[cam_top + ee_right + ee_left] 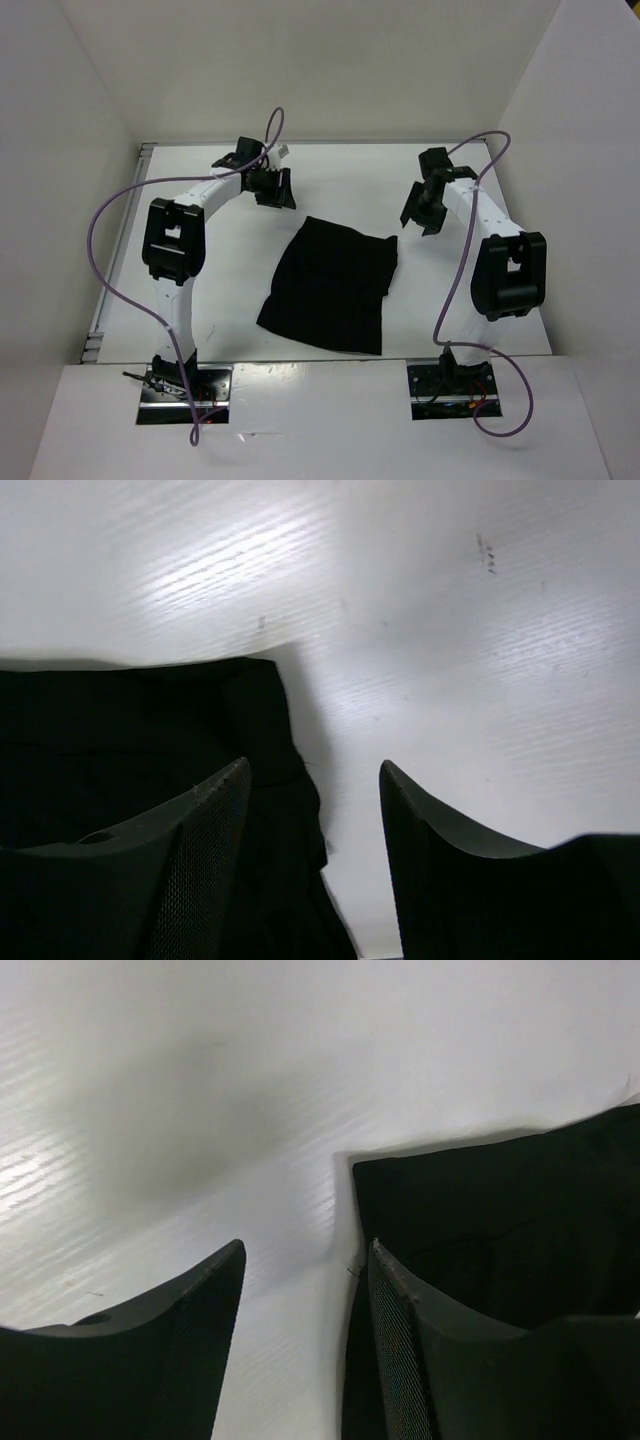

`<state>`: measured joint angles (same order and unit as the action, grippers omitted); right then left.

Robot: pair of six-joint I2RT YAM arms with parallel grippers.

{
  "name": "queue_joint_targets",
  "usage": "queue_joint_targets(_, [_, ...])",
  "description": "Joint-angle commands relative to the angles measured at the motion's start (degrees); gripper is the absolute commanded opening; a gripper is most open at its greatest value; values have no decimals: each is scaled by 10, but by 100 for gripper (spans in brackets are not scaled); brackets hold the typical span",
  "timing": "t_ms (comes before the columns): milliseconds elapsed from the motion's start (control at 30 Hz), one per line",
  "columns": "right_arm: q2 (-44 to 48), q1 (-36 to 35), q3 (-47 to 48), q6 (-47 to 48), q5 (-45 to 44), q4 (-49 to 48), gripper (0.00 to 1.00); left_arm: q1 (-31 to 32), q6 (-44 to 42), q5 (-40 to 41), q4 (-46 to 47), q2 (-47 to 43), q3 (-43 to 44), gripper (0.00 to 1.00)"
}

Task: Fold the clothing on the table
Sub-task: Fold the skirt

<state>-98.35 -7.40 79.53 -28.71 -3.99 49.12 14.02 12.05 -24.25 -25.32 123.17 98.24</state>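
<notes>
I will next move my left gripper to the right in the top view and down onto the black clothing's far corner, because its fingers have only bare table between them.
The black clothing [332, 283] lies flat in the middle of the white table [230, 250], a rough rectangle with its far edge doubled over. My left gripper [274, 188] hovers just beyond the cloth's far left corner, open, with nothing between its fingers. In the left wrist view that corner [480, 1210] lies behind the right finger [400, 1340], and bare table shows in the gap of the gripper [306, 1250]. My right gripper [418, 212] stands open beside the far right corner. The right wrist view shows the cloth [130, 730] under the left finger [200, 850] of the empty gripper [314, 768].
White upright walls [70, 150] enclose the table at the left, back and right. Purple cables [100, 250] loop from both arms down to the bases [185, 385] at the near edge. A metal rail [120, 260] runs along the table's left side.
</notes>
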Motion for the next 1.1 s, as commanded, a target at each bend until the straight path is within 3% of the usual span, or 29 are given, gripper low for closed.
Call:
queue_joint_targets(0, [14,20,-24,11,33,-37,60,-12,-24,-75,40,1,-6,60])
queue_joint_targets(200, [14,20,-43,11,38,-47,60,-12,-19,-139,62,16,-39,60])
queue_joint_targets(600, [14,20,-59,1,50,-65,60,25,3,-139,79,55,-41,55])
queue_joint_targets(767, [9,20,-71,-5,50,-82,60,37,9,-132,86,65,-46,40])
queue_joint_targets(800, [9,20,-71,-5,50,-82,60,37,9,-132,86,66,-46,32])
queue_joint_targets(933, [-14,20,-71,-5,64,-101,59,43,9,-132,91,66,-46,17])
queue_joint_targets(1067, [-21,20,-84,-5,93,-129,58,43,14,-132,91,66,-52,14])
